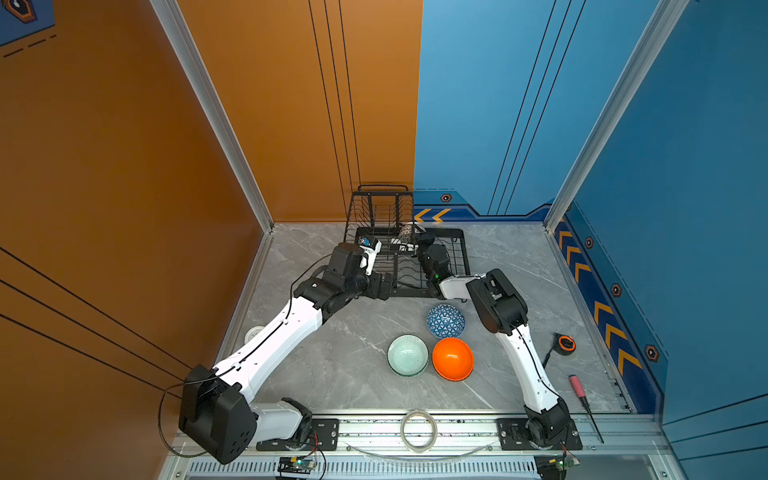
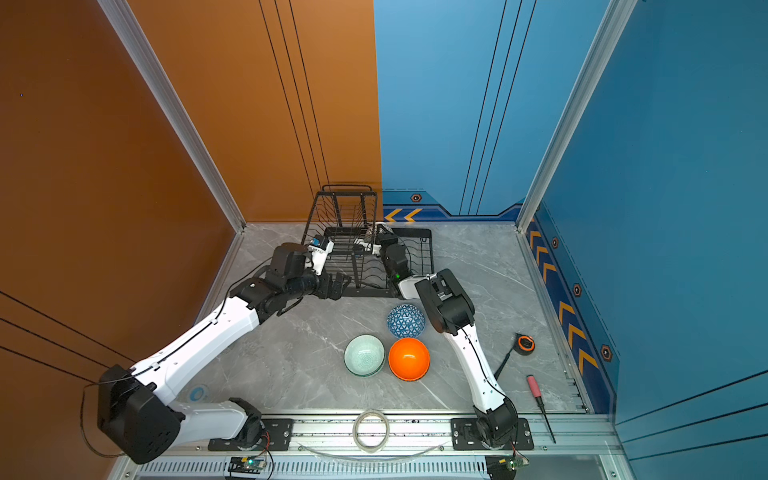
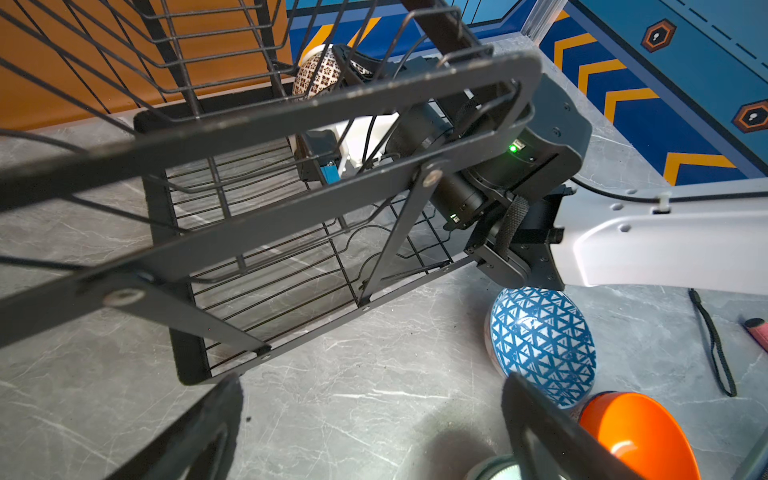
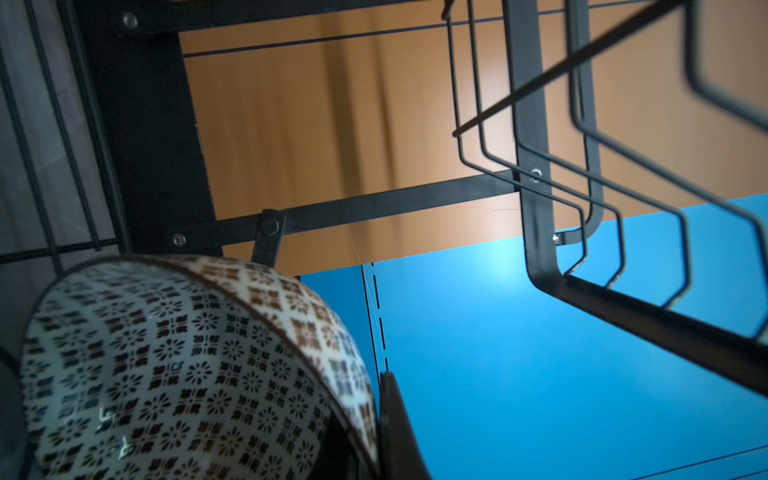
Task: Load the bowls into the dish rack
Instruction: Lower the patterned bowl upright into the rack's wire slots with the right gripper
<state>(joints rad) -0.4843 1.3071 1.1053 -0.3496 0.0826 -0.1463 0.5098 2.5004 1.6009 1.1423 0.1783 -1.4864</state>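
The robot's right hand should next lower the tilted bowl and let go of the bowl's rim onto the wires below, since the bowl still hangs above the lower tray's wires.
The black wire dish rack point(image 1: 457, 257) point(image 2: 424, 257) stands at the back of the table. My right gripper point(image 1: 417, 237) point(image 4: 370, 419) reaches into it, shut on the rim of the white bowl with dark lattice point(image 4: 174, 365) point(image 3: 318, 72), held tilted over the lower tray. My left gripper point(image 1: 384, 286) point(image 3: 374, 415) hangs open and empty just in front of the rack's front left corner. On the table in both top views sit a blue bowl with white triangles point(image 1: 445, 321) point(image 3: 544, 340), a pale mint bowl point(image 1: 407, 355) and a glossy orange bowl point(image 1: 452, 358) point(image 3: 640, 432).
A small white jar point(image 1: 253, 333) sits by the table's left edge behind my left arm. A tape ring point(image 1: 418, 430) lies on the front rail. A tape measure point(image 1: 566, 344) and a red-handled screwdriver point(image 1: 586, 407) lie at the right.
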